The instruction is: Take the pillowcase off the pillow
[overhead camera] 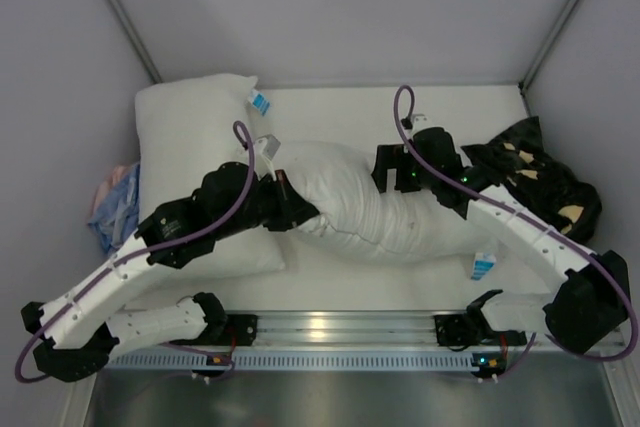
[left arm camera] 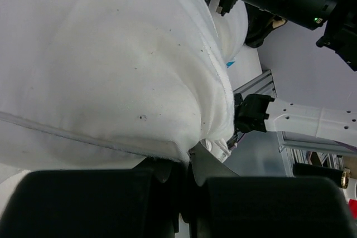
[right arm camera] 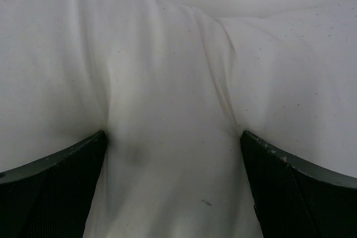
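Note:
The left gripper lowers outward toward the second pillow's blue tag [overhead camera: 260,102] next and releases the raised pillow edge, since the black pillowcase [overhead camera: 545,182] is already off.
The white pillow [overhead camera: 370,207] lies bare across the middle of the table, squeezed into folds, with its blue-white tag [overhead camera: 483,265] at the near right corner. The black pillowcase [overhead camera: 545,182] with tan shapes lies crumpled at the right, off the pillow. My left gripper [overhead camera: 290,209] is shut on the pillow's left end; the left wrist view shows its jaws [left arm camera: 192,163] pinching the seamed edge of the pillow [left arm camera: 111,71]. My right gripper [overhead camera: 392,172] is at the pillow's far side. Its fingers [right arm camera: 67,176] stand wide apart with pillow fabric [right arm camera: 167,54] bulging between them.
A second white pillow [overhead camera: 190,137] with a blue tag [overhead camera: 259,102] lies at the back left, under my left arm. A pink-blue cloth bundle [overhead camera: 115,202] sits at the left wall. A metal rail [overhead camera: 330,327] runs along the near edge. Grey walls close in the table.

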Controlling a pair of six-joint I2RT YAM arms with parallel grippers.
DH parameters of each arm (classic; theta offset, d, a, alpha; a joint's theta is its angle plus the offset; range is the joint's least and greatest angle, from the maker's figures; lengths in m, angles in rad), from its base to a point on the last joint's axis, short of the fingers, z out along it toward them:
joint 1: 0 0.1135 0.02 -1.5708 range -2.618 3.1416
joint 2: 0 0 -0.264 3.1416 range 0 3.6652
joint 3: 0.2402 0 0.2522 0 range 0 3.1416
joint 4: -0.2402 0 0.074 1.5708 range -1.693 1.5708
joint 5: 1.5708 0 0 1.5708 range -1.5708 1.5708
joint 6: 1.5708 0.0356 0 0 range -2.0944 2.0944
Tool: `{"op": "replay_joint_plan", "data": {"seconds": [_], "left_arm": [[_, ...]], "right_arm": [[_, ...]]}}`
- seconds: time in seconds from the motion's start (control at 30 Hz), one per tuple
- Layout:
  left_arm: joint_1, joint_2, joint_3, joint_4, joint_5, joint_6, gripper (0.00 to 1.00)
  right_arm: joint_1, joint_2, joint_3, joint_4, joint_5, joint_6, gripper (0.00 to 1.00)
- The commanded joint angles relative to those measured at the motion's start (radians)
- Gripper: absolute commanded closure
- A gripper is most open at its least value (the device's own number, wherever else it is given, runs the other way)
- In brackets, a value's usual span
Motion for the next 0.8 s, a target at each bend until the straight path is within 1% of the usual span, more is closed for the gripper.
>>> {"op": "replay_joint_plan", "data": {"seconds": [0.0,0.1,0.23,0.27,0.33,0.47,0.57,0.6,0.67,0.7,0.77], "left_arm": [[-0.001,-0.003,0.079,0.205,0.046,0.058,1.00],[-0.001,0.011,0.101,0.239,0.013,0.084,1.00],[-0.001,0.093,0.101,0.263,0.019,0.115,1.00],[-0.001,0.115,0.090,0.271,0.041,0.115,1.00],[0.001,0.175,0.038,0.296,0.053,0.112,1.00],[0.024,0.256,-0.058,0.386,0.053,0.109,1.00],[0.094,0.331,-0.126,0.434,0.148,0.107,1.00],[0.151,0.374,-0.141,0.469,0.209,0.106,1.00],[0.222,0.443,-0.174,0.495,0.277,0.113,1.00],[0.292,0.462,-0.175,0.491,0.317,0.127,1.00],[0.355,0.509,-0.163,0.475,0.345,0.149,1.00]], "right_arm": [[-0.002,0.000,-0.049,0.027,-0.028,-0.024,0.01],[-0.002,0.004,-0.098,0.045,-0.073,-0.012,0.01],[-0.004,-0.025,-0.126,0.045,-0.010,-0.002,0.00],[-0.002,-0.031,-0.121,0.036,0.040,-0.004,0.01],[-0.008,-0.059,-0.101,0.010,0.082,-0.007,0.01],[-0.039,-0.077,-0.049,-0.024,0.099,-0.007,0.01],[-0.067,-0.074,-0.008,-0.050,0.116,-0.013,0.01],[-0.083,-0.070,0.005,-0.055,0.122,-0.019,0.00],[-0.117,-0.063,0.011,-0.065,0.134,-0.021,0.01],[-0.129,-0.054,0.011,-0.065,0.137,-0.018,0.00],[-0.162,-0.045,0.003,-0.065,0.139,-0.018,0.00]]}}
